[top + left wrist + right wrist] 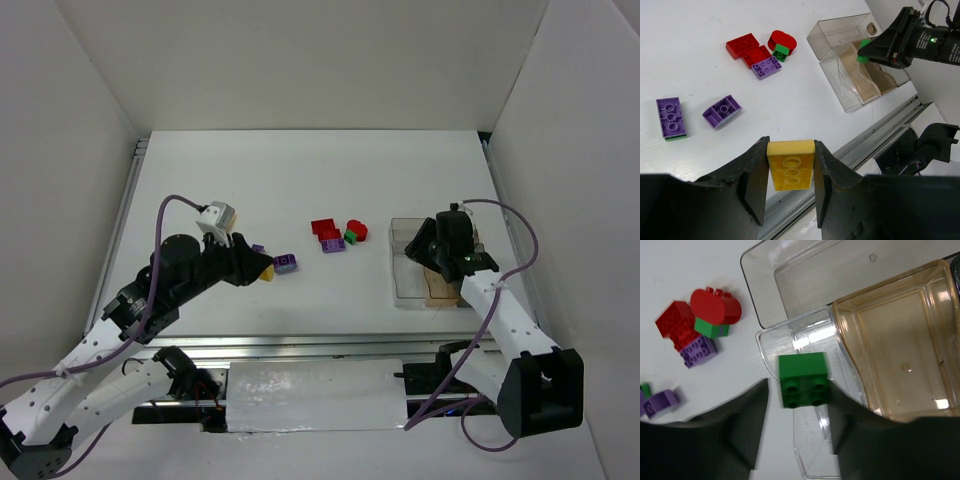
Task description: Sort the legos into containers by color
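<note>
I will swing my right gripper across next and turn it onto the protruding end of the yellow brick (790,170), because my left gripper holds the brick far from the container.
A yellow brick (790,170) sits clamped between the jaws of my left gripper (790,175), which hangs above the table's near left (266,270). My right gripper (799,400) hovers over the clear divided container (790,325) at the right (405,290). A green brick (802,377) lies between its fingers. The right finger touches the brick, while the left finger stands apart from it. Below this brick is the clear front compartment. The amber compartment (900,360) beside it holds nothing.
Mid-table lies a cluster: red bricks (325,230), a rounded red piece (357,229), a small green brick (351,238) and a purple brick (333,246). Two more purple bricks (671,116) (722,110) lie nearer my left gripper. A metal rail (320,345) runs along the near edge.
</note>
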### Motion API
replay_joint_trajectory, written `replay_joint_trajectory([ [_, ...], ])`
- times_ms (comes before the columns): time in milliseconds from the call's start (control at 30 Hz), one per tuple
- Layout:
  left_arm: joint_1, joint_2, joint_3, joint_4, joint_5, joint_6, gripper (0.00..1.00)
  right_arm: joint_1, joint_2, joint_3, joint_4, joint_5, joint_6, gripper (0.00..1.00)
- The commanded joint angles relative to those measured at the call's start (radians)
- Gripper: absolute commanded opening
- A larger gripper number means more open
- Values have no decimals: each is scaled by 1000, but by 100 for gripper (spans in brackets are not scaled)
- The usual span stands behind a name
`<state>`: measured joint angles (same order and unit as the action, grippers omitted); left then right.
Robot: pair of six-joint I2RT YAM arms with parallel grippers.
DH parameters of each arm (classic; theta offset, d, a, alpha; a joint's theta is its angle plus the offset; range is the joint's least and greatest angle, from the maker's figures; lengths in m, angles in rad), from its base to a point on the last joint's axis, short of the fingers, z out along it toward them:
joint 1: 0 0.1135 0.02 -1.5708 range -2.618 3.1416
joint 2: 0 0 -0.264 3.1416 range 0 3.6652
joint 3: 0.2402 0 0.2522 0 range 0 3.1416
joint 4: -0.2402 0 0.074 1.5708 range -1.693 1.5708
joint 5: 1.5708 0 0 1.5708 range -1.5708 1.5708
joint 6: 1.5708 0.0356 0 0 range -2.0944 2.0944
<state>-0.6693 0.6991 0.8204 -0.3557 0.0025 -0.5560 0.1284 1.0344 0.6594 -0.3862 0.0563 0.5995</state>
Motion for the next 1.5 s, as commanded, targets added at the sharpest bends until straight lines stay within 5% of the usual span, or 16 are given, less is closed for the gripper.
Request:
replay_joint_trajectory([
  [0,0,-9,26,75,19,-15,0,-1,-31,-12,0,-12,-26,62],
  [133,0,-1,22,89,22,-31,0,1,-65,-7,-20,-6,-30,85],
  [367,0,23,7,130,45,-51,0,4,-99,-9,1,-94,-64,89],
  [500,0,63,-6,204,100,-73,0,23,-167,-58,151,-449,-119,89],
  [567,0,88,-6,280,193,-82,0,48,-210,-115,348,-827,-109,90],
  [633,0,126,-15,346,259,-113,0,170,-224,-151,494,-969,-41,92],
  [733,0,180,-41,521,416,-182,0,401,-260,-138,607,-865,-38,94],
  [833,-1,229,-88,671,522,-264,0,503,-246,-139,767,-797,-3,94],
  [1033,-3,267,-159,889,616,-389,0,550,-162,-133,969,-757,117,93],
  [1167,-6,277,-176,965,648,-438,0,603,-97,-78,942,-736,103,89],
  [1267,-7,277,-181,982,654,-444,0,622,-71,-73,968,-733,112,84],
  [1367,-7,269,-179,962,643,-430,2,625,-53,-76,1026,-766,135,49],
  [1400,-9,266,-179,948,640,-423,3,626,-51,-80,1035,-773,137,14],
  [1467,-7,252,-172,907,623,-397,15,625,-54,-86,1031,-765,131,0],
])
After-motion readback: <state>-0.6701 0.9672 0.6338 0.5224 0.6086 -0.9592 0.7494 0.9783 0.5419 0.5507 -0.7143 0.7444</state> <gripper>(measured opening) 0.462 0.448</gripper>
